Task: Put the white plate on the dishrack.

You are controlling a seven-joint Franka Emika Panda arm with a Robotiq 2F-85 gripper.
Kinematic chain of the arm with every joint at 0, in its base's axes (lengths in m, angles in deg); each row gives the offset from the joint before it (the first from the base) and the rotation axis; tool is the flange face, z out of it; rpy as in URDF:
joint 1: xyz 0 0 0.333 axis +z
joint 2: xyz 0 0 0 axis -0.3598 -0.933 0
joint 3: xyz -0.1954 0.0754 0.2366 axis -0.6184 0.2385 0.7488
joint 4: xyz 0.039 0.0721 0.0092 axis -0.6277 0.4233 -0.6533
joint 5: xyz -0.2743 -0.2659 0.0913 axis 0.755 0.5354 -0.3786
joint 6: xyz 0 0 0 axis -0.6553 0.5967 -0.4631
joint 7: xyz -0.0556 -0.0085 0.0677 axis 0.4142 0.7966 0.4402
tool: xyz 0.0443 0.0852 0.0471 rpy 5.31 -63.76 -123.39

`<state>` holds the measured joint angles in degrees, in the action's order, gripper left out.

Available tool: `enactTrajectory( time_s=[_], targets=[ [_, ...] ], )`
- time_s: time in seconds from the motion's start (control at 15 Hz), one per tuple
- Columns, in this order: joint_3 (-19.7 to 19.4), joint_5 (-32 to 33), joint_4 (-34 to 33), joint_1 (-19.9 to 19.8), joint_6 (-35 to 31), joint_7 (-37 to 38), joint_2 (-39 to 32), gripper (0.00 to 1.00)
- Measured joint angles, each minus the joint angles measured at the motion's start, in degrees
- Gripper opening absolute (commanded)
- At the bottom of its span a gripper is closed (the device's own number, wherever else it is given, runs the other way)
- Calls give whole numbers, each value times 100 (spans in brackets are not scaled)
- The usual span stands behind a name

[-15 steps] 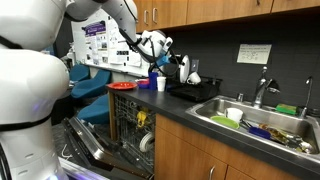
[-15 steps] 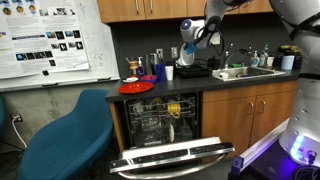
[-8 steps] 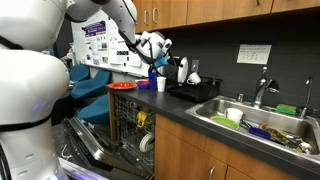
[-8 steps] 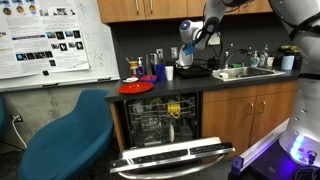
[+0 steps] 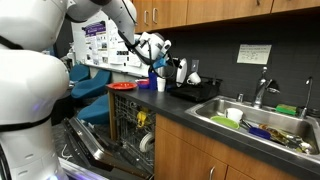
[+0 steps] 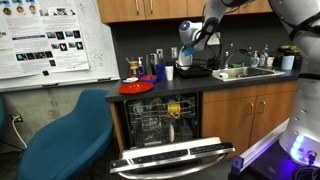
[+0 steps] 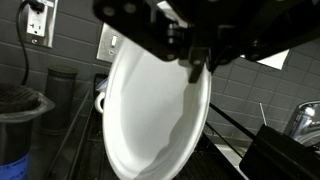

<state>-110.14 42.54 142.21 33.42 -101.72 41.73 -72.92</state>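
My gripper lowers toward the near end of the black dishrack next and releases the plate's rim there, since the white plate (image 7: 150,110) still hangs above the dishrack.
In the wrist view my gripper (image 7: 197,70) comes in from the top and is shut on the rim of the white plate (image 7: 150,110), which hangs on edge and tilted. The black dishrack (image 7: 225,160) lies below and behind the plate. In both exterior views the gripper (image 5: 160,47) (image 6: 189,34) holds the plate in the air above the counter, just over the near end of the dishrack (image 5: 196,89) (image 6: 194,71). The plate is plain to see in the exterior views.
A red round dish (image 5: 122,86) (image 6: 135,87) and a white cup (image 5: 160,84) (image 6: 169,72) stand on the counter beside the rack. The dishwasher (image 5: 130,125) (image 6: 162,120) is open, door down (image 6: 170,158). The steel sink (image 5: 255,122) holds dishes. A blue chair (image 6: 70,140) stands nearby.
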Motion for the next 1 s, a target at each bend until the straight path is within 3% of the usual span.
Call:
enactTrajectory(
  time_s=[1.0],
  targets=[
    [52,-15,210,-49,-77,-4,0,1]
  ],
)
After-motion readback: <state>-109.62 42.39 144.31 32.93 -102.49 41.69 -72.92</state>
